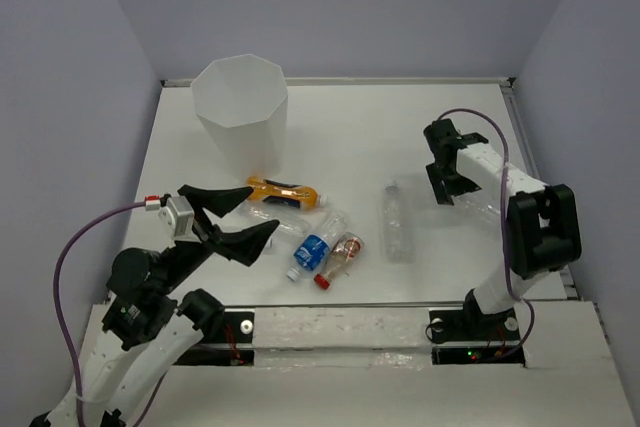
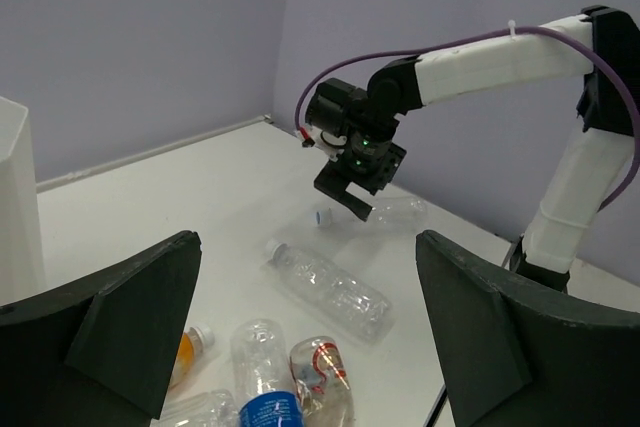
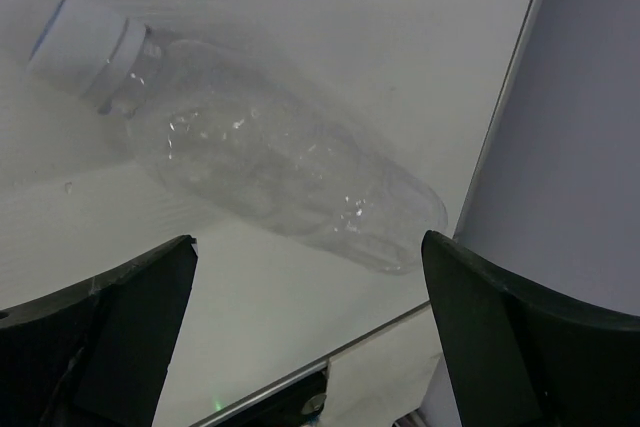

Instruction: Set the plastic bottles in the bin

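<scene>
The bottle is still whole and beyond my open fingers. My right gripper will next move down onto the bottle's body just behind its white cap (image 3: 205, 117) and close.
The white faceted bin (image 1: 240, 107) stands at the back left; its wall also shows in the left wrist view (image 2: 15, 197). Near the front lie an orange bottle (image 1: 285, 191), a blue-labelled bottle (image 1: 313, 247), a red-capped bottle (image 1: 343, 255) and a long clear bottle (image 1: 397, 222). My left gripper (image 1: 262, 210) is open and empty, raised over the left side of this cluster. It looks across at the clear bottle (image 2: 330, 282). My right gripper (image 1: 445, 182) is open just above a clear white-capped bottle (image 3: 270, 172) at the table's right side.
The table's right edge rail (image 3: 505, 117) and the grey side wall run close beside the right bottle. Another clear bottle (image 1: 290, 222) lies partly under the left gripper. The right arm (image 2: 480, 52) arches over the table's right side.
</scene>
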